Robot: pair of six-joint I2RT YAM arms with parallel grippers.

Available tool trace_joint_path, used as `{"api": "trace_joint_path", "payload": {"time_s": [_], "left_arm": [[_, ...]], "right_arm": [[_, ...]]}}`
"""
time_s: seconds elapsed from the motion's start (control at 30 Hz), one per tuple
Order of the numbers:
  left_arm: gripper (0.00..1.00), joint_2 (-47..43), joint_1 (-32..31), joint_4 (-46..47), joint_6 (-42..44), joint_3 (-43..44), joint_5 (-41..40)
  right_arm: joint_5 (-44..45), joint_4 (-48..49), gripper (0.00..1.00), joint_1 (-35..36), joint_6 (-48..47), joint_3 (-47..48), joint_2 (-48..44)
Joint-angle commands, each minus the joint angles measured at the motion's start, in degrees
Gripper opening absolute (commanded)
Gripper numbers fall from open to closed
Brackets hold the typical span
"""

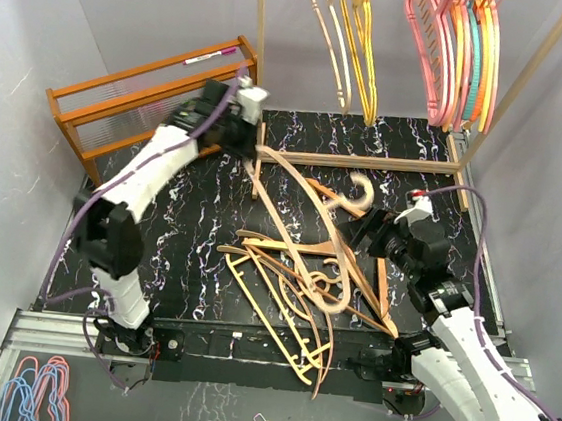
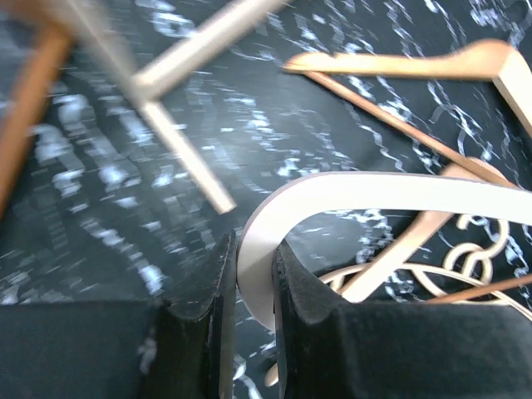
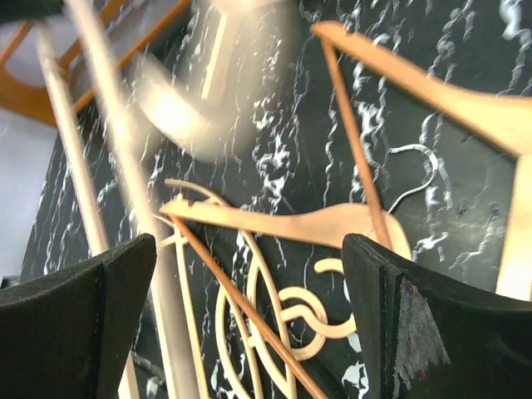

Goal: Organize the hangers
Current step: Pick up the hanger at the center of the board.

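Note:
The right gripper shifts back and to the left in the overhead view next, onto the tan hanger's curved shoulder, because its near end is still unheld.
My left gripper [image 1: 251, 139] is at the back of the table, shut on one curved end of a pale tan wooden hanger [image 1: 288, 163]. The left wrist view shows that wooden band [image 2: 374, 189] pinched between my left gripper's [image 2: 253, 253] black pads. More hangers lie in a tangled pile [image 1: 305, 273] mid-table: tan wood, an ornate one with a knot pattern [image 3: 307, 307], and a yellow one [image 1: 270, 310]. My right gripper [image 1: 369, 230] hovers open over the pile's right side, its fingers [image 3: 83, 307] wide apart with nothing between them. Yellow and tan hangers [image 1: 354, 37] and pink, orange and teal hangers [image 1: 458, 58] hang from the rail.
An orange-brown slatted rack [image 1: 141, 105] stands at the back left, close behind my left arm. The pale wooden frame's base bar [image 1: 366, 162] crosses the table behind the pile. Thin pink and blue hangers [image 1: 36, 386] lie below the table's near edge.

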Motion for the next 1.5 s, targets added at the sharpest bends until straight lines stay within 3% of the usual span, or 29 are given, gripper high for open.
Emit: {"api": "trace_joint_path", "payload": {"time_s": [0.0,0.13,0.5,1.07,1.23,1.27,1.4,1.47], "left_arm": [[0.0,-8.64,9.35,-3.72,2.16,-5.2,3.96],[0.0,-13.89,14.32,-3.47,3.67,-11.17,4.37],[0.0,-17.18,17.58,-0.45,0.74,-15.14,4.97],[0.0,-15.5,19.62,2.75,-2.19,-11.59,2.74],[0.0,-15.25,19.58,3.41,-3.2,-12.09,2.89],[0.0,-15.29,19.62,3.42,-3.32,-12.17,2.99],[0.0,-15.3,19.61,3.95,-3.91,-12.78,2.47],[0.0,-15.32,19.58,4.22,-4.18,-13.1,2.22]], "right_arm": [[-11.55,19.2,0.99,-0.13,1.18,-8.93,-3.24],[-15.11,35.55,0.99,-0.17,5.86,-17.4,-8.81],[-27.13,50.83,0.99,-0.15,12.36,-20.73,0.79],[-34.33,59.5,0.96,0.51,18.68,-22.5,8.11],[-35.26,62.32,0.77,1.29,20.1,-21.43,12.8],[-34.85,63.08,0.68,1.37,20.37,-21.25,13.56],[-32.85,64.51,0.15,2.32,20.6,-19.42,14.99],[-30.52,61.28,0.08,3.02,19.34,-17.85,13.62]]}}
